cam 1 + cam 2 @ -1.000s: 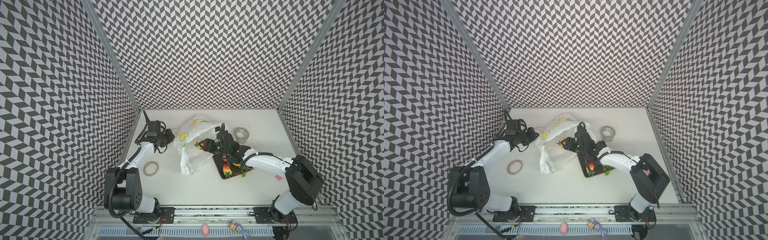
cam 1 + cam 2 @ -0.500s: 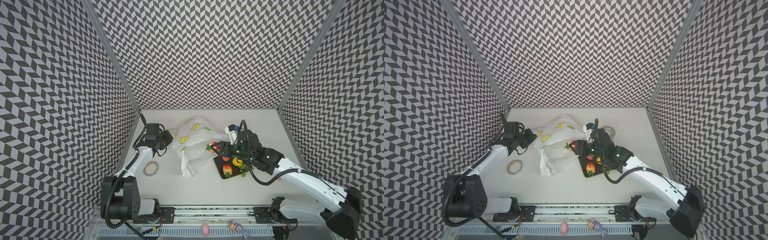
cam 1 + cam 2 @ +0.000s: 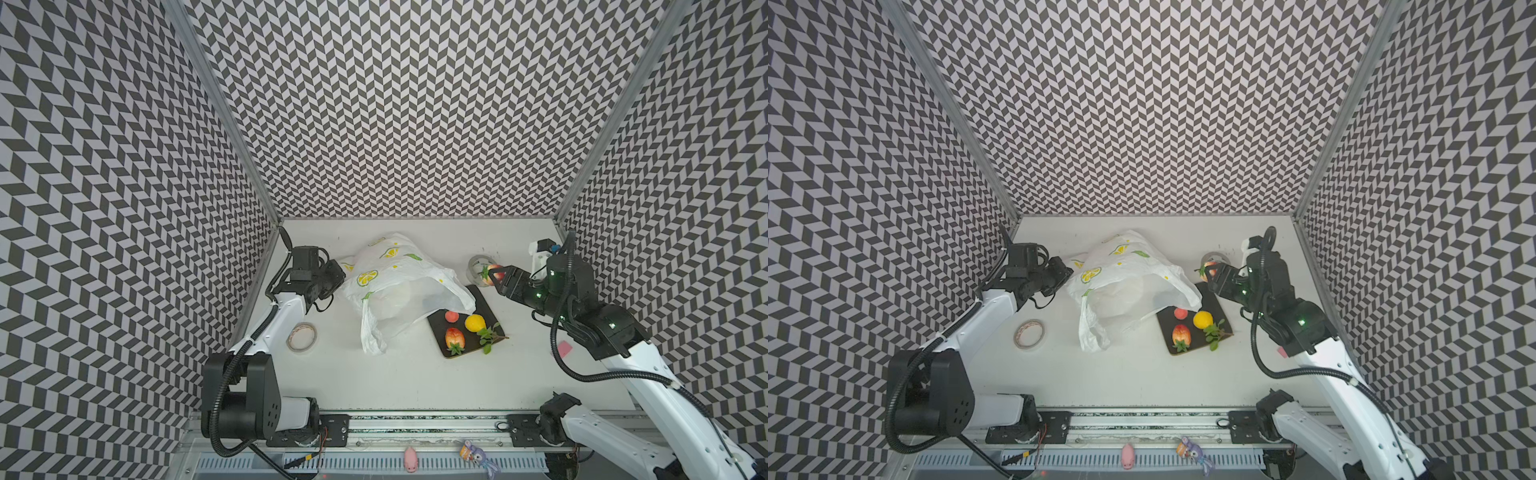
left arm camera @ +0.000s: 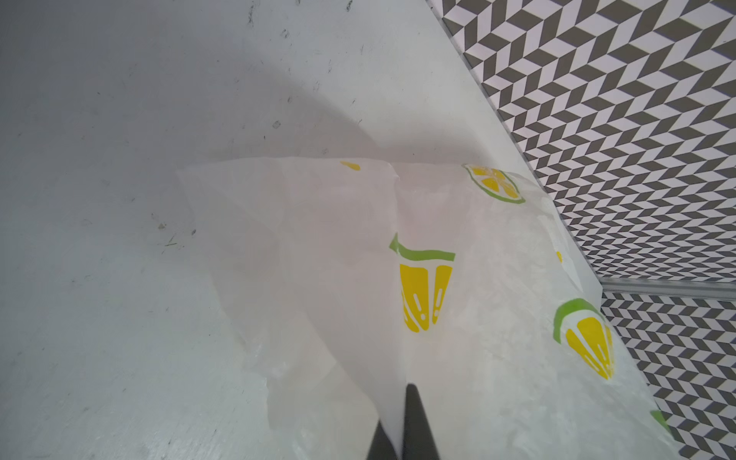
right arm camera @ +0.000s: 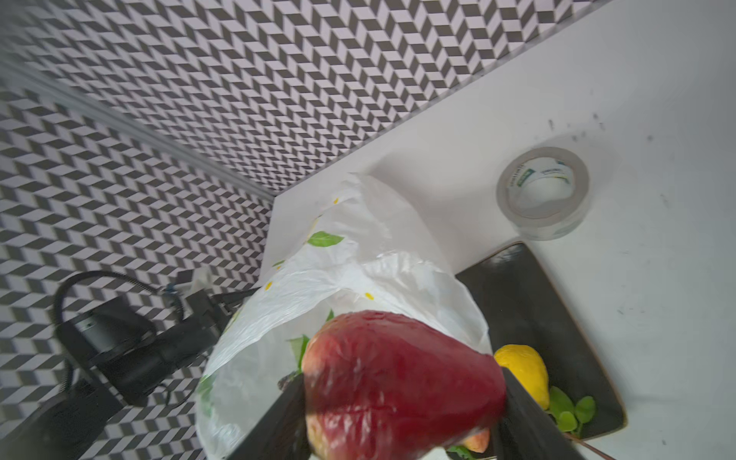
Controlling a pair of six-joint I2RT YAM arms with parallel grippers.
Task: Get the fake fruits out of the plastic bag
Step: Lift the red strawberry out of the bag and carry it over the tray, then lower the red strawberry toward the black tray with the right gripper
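Note:
The right gripper brings the red strawberry down onto the tray's bare far end [image 3: 483,301] [image 5: 515,297] next and releases it there, since that open spot lies below the gripper.
The plastic bag [image 3: 399,282] [image 3: 1125,274] lies crumpled mid-table, white with lemon-slice prints, its mouth draped over the dark tray's left edge. My left gripper [image 3: 338,274] [image 3: 1065,272] [image 4: 398,434] is shut on a fold of the bag's left corner. My right gripper [image 3: 494,276] [image 3: 1214,272] [image 5: 402,394] is shut on a red strawberry [image 3: 490,272] [image 5: 398,378] with green leaves, held in the air right of the bag. On the tray rest a small peach [image 3: 451,316], a yellow lemon [image 3: 475,323] [image 5: 525,374] with leaves and a red-yellow fruit [image 3: 454,337].
The dark square tray [image 3: 482,299] [image 3: 1210,299] sits right of the bag. One tape roll [image 3: 302,337] lies front left by the left arm. A second, clear roll [image 3: 478,266] [image 5: 543,191] lies just behind the held strawberry. Patterned walls enclose three sides.
My right arm has drawn back to the right from the bag's mouth, carrying the strawberry past the tray toward the clear tape roll. The left gripper keeps its hold on the bag.

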